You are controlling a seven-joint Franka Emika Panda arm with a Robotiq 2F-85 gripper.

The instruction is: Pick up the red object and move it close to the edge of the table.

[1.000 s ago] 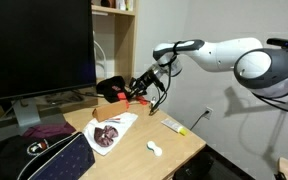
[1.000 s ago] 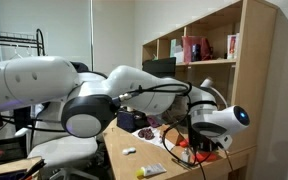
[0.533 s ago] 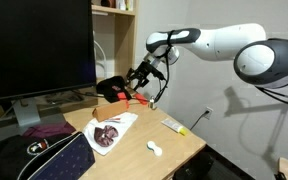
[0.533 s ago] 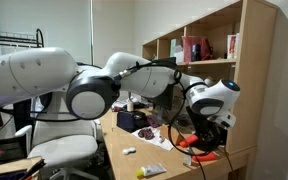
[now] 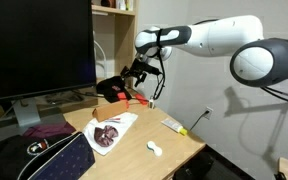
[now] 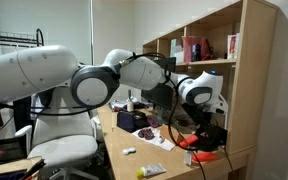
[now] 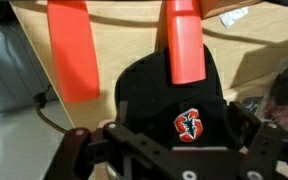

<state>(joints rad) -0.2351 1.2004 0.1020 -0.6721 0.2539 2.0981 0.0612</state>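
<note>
The robot's gripper will next move down toward the top of the wrist view, astride the red bar over the cap (image 6: 191, 141) (image 7: 186, 48), because the red bar is beyond the open fingers.
The red object (image 5: 135, 100) lies on the light-brown table (image 5: 174, 145) next to a black cap (image 5: 109, 89). My gripper (image 5: 134, 75) hangs a short way above it, open and holding nothing. In the wrist view two orange-red bars (image 7: 74, 50) (image 7: 185, 45) lie on the wood (image 7: 134, 40). The right-hand bar reaches over the cap (image 7: 154, 95), which bears a red logo. I cannot tell which bar is the red object. My gripper (image 7: 181, 138) comes in from the bottom of that view, jaws wide apart over the cap.
A whitish tube with a yellow end (image 5: 174, 125), a small white item (image 5: 154, 150) and a white cloth with a scrunchie on it lie on the table. A dark bag (image 5: 44, 160) and a monitor (image 5: 34, 50) stand beside them. A wooden shelf (image 6: 219, 60) rises behind the table.
The gripper has stayed open and is not holding the red object. It has risen and drifted towards the monitor, leaving the object on the table by the cap.
</note>
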